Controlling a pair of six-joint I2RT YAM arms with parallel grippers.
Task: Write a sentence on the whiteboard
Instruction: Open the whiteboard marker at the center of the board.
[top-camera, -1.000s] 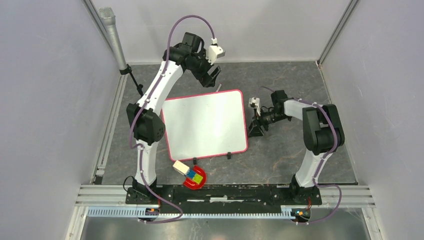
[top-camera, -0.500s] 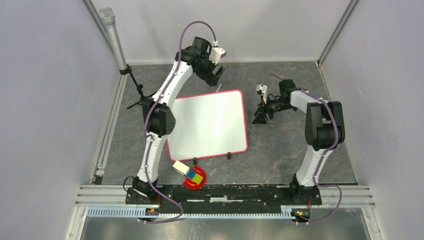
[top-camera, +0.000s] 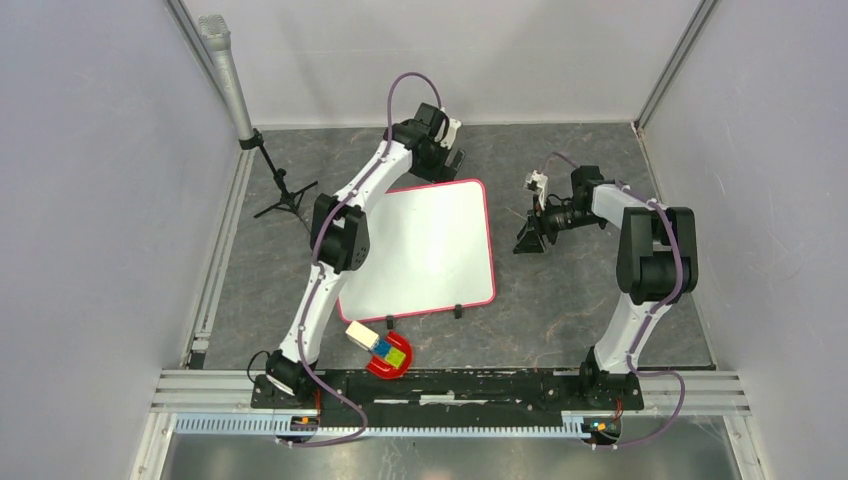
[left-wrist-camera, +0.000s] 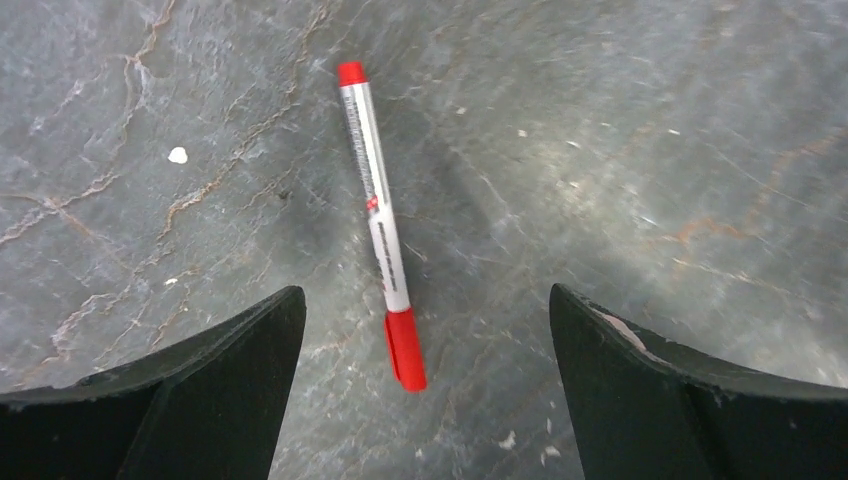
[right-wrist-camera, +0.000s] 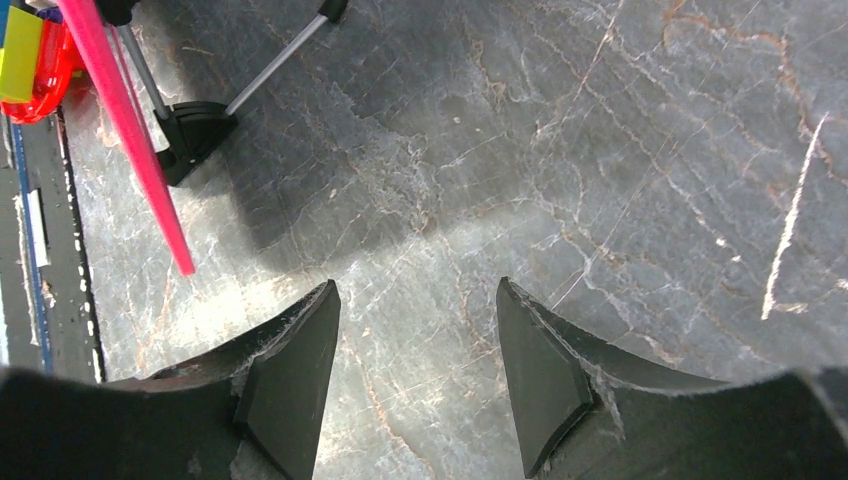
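Note:
To get astride the marker (left-wrist-camera: 378, 200), my left gripper should lower while shifting from the red cap to the adjoining white body of the marker.
The whiteboard (top-camera: 425, 250), white with a thin pink border, stands propped on legs in the middle of the table. A marker (left-wrist-camera: 378, 200) with a white barrel and red cap lies on the grey stone surface. My left gripper (left-wrist-camera: 425, 290) hovers over it, jaws wide open, the cap end between the fingertips and touching neither. From above, the left gripper (top-camera: 448, 160) sits just beyond the board's far edge and hides the marker. My right gripper (top-camera: 527, 240) stands open and empty over bare table right of the board, as the right wrist view (right-wrist-camera: 416, 284) confirms.
A microphone on a small tripod (top-camera: 283, 195) stands at the back left. A red holder with coloured blocks (top-camera: 388, 355) and a pale block (top-camera: 361, 335) lie near the board's front edge. The enclosure's walls close in the sides and back.
The left arm has moved right, and its gripper has dropped toward the table past the board's far edge. The right gripper has drifted back and right, away from the board.

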